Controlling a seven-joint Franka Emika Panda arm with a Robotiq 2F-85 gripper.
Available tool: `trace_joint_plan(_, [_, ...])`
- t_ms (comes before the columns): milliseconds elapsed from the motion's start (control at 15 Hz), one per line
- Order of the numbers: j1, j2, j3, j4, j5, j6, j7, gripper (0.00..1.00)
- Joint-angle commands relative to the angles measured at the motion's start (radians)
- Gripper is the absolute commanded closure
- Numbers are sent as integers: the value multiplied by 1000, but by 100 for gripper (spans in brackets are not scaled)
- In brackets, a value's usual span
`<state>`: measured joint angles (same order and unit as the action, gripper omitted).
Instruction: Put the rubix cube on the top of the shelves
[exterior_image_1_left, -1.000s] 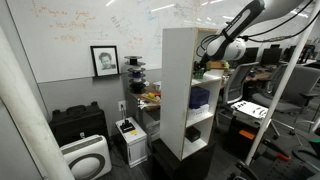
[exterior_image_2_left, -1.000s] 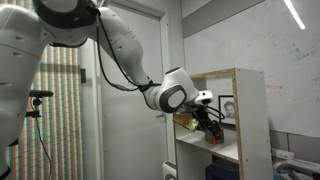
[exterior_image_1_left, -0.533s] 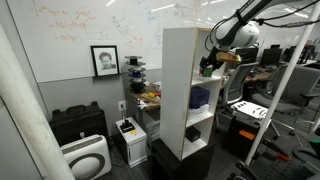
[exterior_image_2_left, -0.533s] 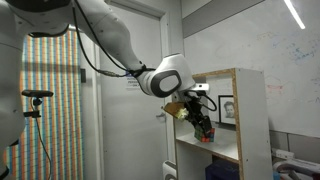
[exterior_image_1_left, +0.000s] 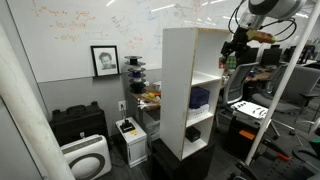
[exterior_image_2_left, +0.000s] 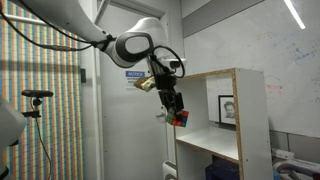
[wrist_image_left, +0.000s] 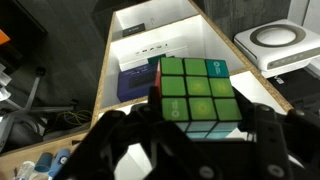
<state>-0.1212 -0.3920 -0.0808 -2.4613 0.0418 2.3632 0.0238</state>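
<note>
I need to lift my gripper past the edge of the top of the shelves next, move outward over the top and lower the cube (exterior_image_2_left: 179, 117) to release it, because the top of the shelves is above and outward.
My gripper (wrist_image_left: 195, 125) is shut on the rubix cube (wrist_image_left: 196, 92), whose green face fills the wrist view with a red edge at its left. In an exterior view the cube (exterior_image_2_left: 179, 117) hangs in the gripper (exterior_image_2_left: 177, 112) in front of the white shelves (exterior_image_2_left: 232, 120), just below their top edge and apart from them. In an exterior view the gripper (exterior_image_1_left: 233, 55) is beside the upper part of the shelves (exterior_image_1_left: 190, 85), out in front of the open side; the cube shows there at the fingers.
A dark blue bulky object (exterior_image_1_left: 199, 97) and a black-and-white box (exterior_image_1_left: 193, 131) sit in the shelves' compartments; both show above and left of the cube in the wrist view (wrist_image_left: 135, 82). A white air purifier (exterior_image_1_left: 86, 157) and black cases (exterior_image_1_left: 78, 122) stand by the wall.
The gripper has pulled the cube out of the shelf compartment and raised it up and away from the shelves, to near the height of their top.
</note>
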Motion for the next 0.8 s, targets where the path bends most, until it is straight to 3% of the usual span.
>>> trace_joint_plan(0, [-9, -201, -4, 12, 7, -57, 39, 60])
trace_joint_plan(267, [-10, -216, -1, 162, 31, -10, 101, 60])
trace_joint_plan(733, [-17, 50, -16, 461, 41, 76, 195, 60])
